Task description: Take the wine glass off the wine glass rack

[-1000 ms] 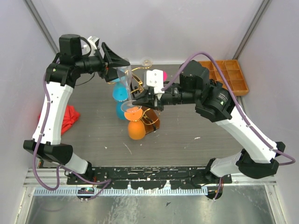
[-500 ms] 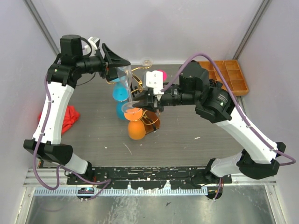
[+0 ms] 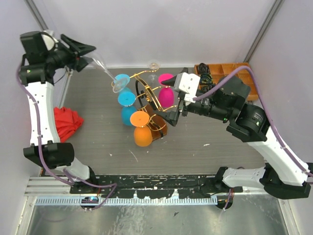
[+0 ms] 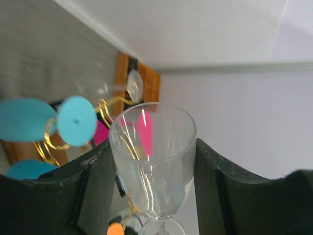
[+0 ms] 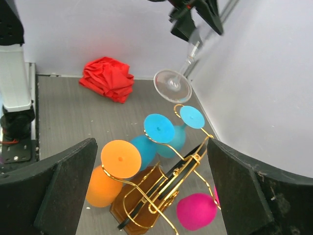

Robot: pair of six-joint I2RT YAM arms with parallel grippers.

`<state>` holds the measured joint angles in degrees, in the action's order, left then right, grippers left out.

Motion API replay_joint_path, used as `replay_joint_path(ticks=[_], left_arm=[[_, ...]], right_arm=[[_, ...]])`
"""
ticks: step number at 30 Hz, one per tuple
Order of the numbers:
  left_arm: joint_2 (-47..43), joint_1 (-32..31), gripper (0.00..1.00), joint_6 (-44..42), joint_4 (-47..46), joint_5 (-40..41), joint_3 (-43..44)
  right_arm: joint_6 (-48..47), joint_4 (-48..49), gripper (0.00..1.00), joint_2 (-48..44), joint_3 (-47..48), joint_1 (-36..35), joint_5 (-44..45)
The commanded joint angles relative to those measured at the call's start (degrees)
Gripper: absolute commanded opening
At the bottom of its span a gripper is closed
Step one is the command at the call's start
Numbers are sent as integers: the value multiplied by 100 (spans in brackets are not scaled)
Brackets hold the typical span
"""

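The glass in my left gripper slants clear of the rack point(image 3: 150, 100). Next it turns upright, comes down onto bare tabletop beyond the red cloth and gets released.
The clear wine glass point(image 4: 152, 155) lies tilted in the air, and my left gripper point(image 4: 155, 164) is shut on its bowl. In the top view that left gripper point(image 3: 89, 53) is high at the back left. The wine glass point(image 3: 105, 70) slants down from it, its foot just left of the gold wine glass rack point(image 3: 150, 100) and apart from the wire arms. From the right wrist the glass's foot point(image 5: 172, 85) hangs above the rack point(image 5: 168, 183). My right gripper point(image 3: 177, 98) stands open just right of the rack, and nothing sits between its fingers point(image 5: 63, 188).
An orange glass point(image 3: 143, 134), two blue glasses point(image 3: 128, 100), a pink glass point(image 3: 166, 95) and another clear glass point(image 3: 154, 64) hang on the rack. A red cloth point(image 3: 68, 122) lies at the left. A compartmented wooden tray point(image 3: 234, 73) sits at the back right. Walls stand close on three sides.
My left arm has swung up and to the left, carrying the clear glass away from the rack. My right gripper has opened and drawn back to the right of the rack.
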<state>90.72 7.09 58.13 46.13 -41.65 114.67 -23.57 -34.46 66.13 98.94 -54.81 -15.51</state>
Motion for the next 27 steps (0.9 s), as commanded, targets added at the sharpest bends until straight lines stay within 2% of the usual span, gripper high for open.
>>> replay_joint_path(ticks=[1,5,9,13,18,21,27], left_arm=[[-86,445,32,-420,-849,949,-39],[-62,447,34,-1101,-1360,2124,-453],[180,438,35,-1883,-1524,3173,-469],[369,379,34,-2709,-1766,4070,-506],[493,288,37,-3460,-2090,5001,-507],[462,-12,37,-4062,-2629,5535,-911],[422,-815,40,-5016,-4175,6989,-2263]], right_arm=[[22,396,100,-85,-118,-23,617],[-29,367,100,-76,-248,-27,819],[-144,333,100,-15,-348,-21,1067],[-214,326,100,93,-347,-19,1189],[-354,331,100,166,-287,-14,1136],[-395,412,100,181,-364,9,1136],[-394,528,100,225,-485,104,954]])
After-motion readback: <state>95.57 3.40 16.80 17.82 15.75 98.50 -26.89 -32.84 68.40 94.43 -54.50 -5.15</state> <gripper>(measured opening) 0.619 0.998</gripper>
